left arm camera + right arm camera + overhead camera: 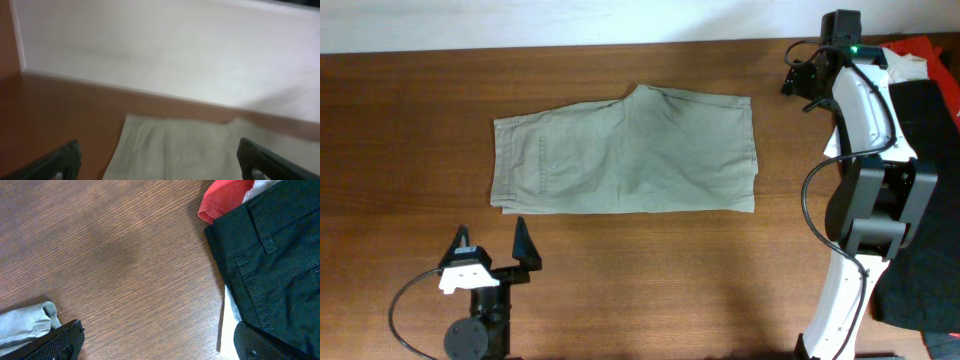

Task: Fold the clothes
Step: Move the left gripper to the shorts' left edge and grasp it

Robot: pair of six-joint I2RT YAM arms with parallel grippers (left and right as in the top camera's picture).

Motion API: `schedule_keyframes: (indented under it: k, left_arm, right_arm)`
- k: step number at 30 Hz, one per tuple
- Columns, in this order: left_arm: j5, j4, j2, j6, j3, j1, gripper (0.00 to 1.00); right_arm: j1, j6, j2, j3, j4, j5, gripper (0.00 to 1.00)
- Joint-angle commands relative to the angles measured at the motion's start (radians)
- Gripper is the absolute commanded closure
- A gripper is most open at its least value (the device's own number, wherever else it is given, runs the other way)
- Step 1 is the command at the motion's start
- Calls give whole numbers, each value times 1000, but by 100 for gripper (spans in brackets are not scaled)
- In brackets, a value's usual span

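My left gripper should move outward, tilt its fingers down and close across the fold, because the shorts' seamed end fold (503,158) (126,142) lies uncovered outward of it.
The khaki shorts (625,150) lie flat on the wooden table (400,120), folded into a rough rectangle with one end at the left. My left gripper (492,238) is open and empty, hovering just in front of the shorts' near left edge. In the left wrist view the shorts (190,150) lie ahead between the spread fingers (162,167). My right gripper (800,80) is open and empty at the far right, apart from the shorts. In the right wrist view its fingers (160,345) are spread over bare wood, with a corner of the shorts (25,322) at the lower left.
A black garment (920,120) lies at the table's right side with red cloth (920,45) and white cloth beside it. They also show in the right wrist view: the black garment (275,255), the red cloth (222,197) and the white cloth (230,330). A pale wall (175,50) stands behind the table.
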Motion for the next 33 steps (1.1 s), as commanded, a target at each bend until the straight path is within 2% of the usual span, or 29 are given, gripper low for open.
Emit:
schedule_keyframes:
  k: [1,4,6,8,9,10,11,12,13,15,16,19,23,24,29,32,33]
  left_arm:
    - [75,187,2,135,14,2,1]
    - [75,176,183,207,175,2,1]
    - [76,129,426,218,353,2,1]
    - [101,-116,858,286,702,2,1]
    - [253,-244,1086,285,910,2,1]
    - [335,-293,1208,285,1009,2,1]
    - [337,-306,1326,285,1107,5,1]
    - [338,-390,1409,279,1216,24,1]
    - [357,-524,1488,277,1347,57,1]
    - [401,-908,1697,282,1704,159,1]
    - [416,-962,1769,281,1798,195,1]
    - [417,-1020,1850,270,1806,230,1]
    - [533,-1140,2016,334,1806,232,1]
    - [517,-1167,2075,374,1806,236,1]
    - [309,-1170,2199,379,1807,239,1]
    - [325,-1172,2253,386,1807,240,1]
    - [373,-1182,2288,443,1807,240,1]
  right_arm:
    - [4,0,-1,28,3,13,1]
    - [4,1,-1,28,3,13,1]
    - [4,1,-1,28,3,13,1]
    - [4,1,-1,28,3,13,1]
    - [4,0,-1,28,3,13,1]
    - [4,1,-1,28,3,13,1]
    - [4,1,-1,28,3,13,1]
    - [4,1,-1,28,3,13,1]
    - [4,0,-1,28,3,13,1]
    - [4,1,-1,28,3,13,1]
    - [4,0,-1,28,3,13,1]
    - [4,1,-1,28,3,13,1]
    - [4,1,-1,28,3,13,1]
    - [4,1,-1,28,3,13,1]
    - [4,1,-1,28,3,13,1]
    - [4,1,-1,28,3,13,1]
    - [4,1,-1,28,3,13,1]
